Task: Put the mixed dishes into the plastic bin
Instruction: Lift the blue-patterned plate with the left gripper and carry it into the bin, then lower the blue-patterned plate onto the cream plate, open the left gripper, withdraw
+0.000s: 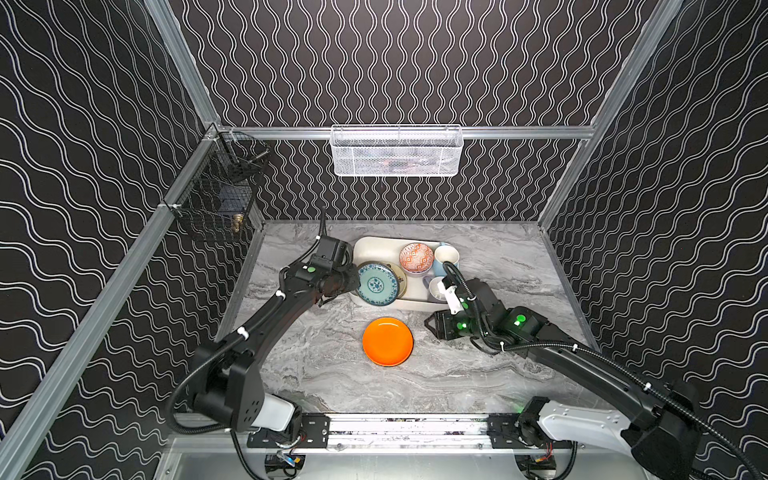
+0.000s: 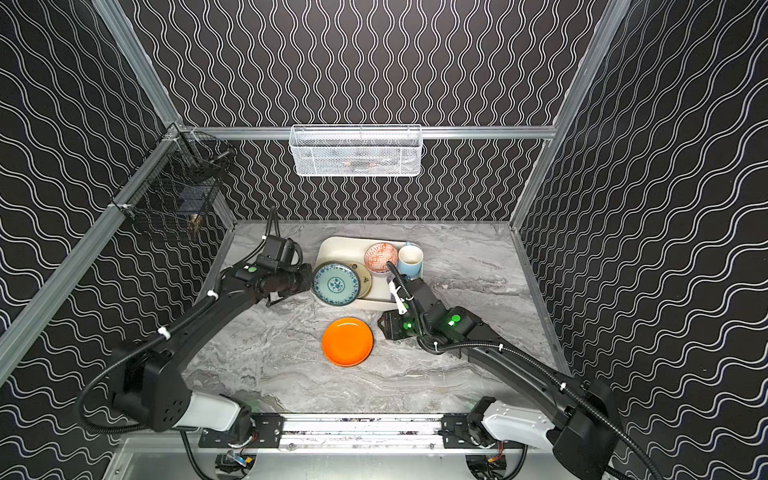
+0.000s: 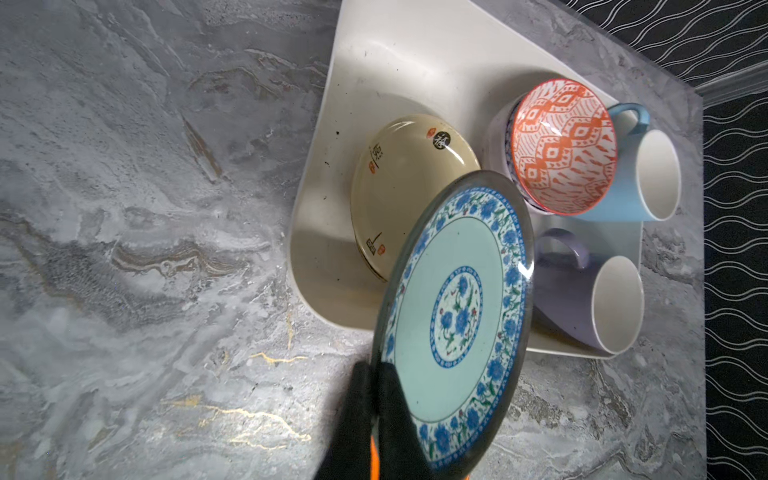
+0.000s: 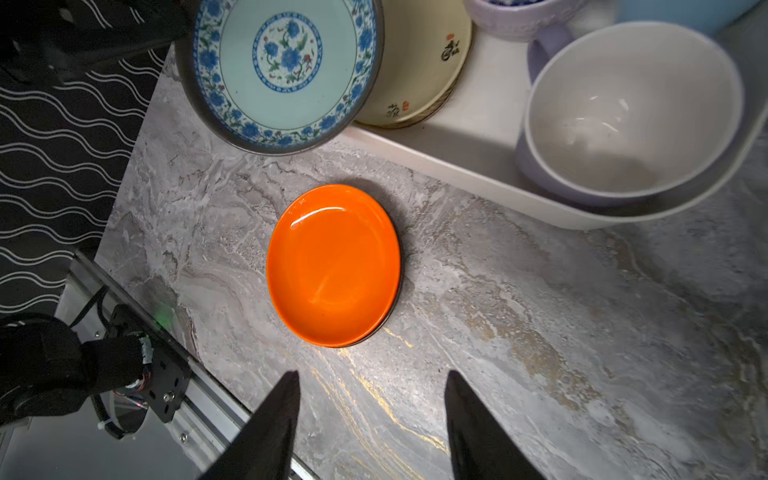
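The tan plate [image 1: 401, 281] [image 3: 399, 187] is face up in the bin beyond my left gripper, so I should move the teal patterned plate outward, lower it onto the tan plate and let go of the teal patterned plate's rim.
My left gripper [image 3: 375, 368] is shut on the rim of the teal patterned plate [image 1: 377, 284] and holds it tilted over the near left end of the plastic bin [image 1: 374, 247]. Under it in the bin lies the tan plate [image 3: 399, 187]. The orange-white bowl [image 3: 563, 141] sits nested in the lavender bowl [image 3: 496, 137], with the light-blue mug [image 3: 658, 174] and the lavender mug [image 3: 573, 299] upright beside it. The orange plate [image 1: 387, 341] rests on the table atop a black plate [image 4: 399, 282]. Just right of it, my right gripper [image 4: 370, 374] is open and empty.
A white wire-mesh basket [image 1: 397, 151] hangs on the back rail. A black wire basket [image 1: 220, 195] hangs on the left rail. The marble table [image 1: 332, 374] ends at the metal front rail [image 1: 407, 428], where both arm bases are mounted.
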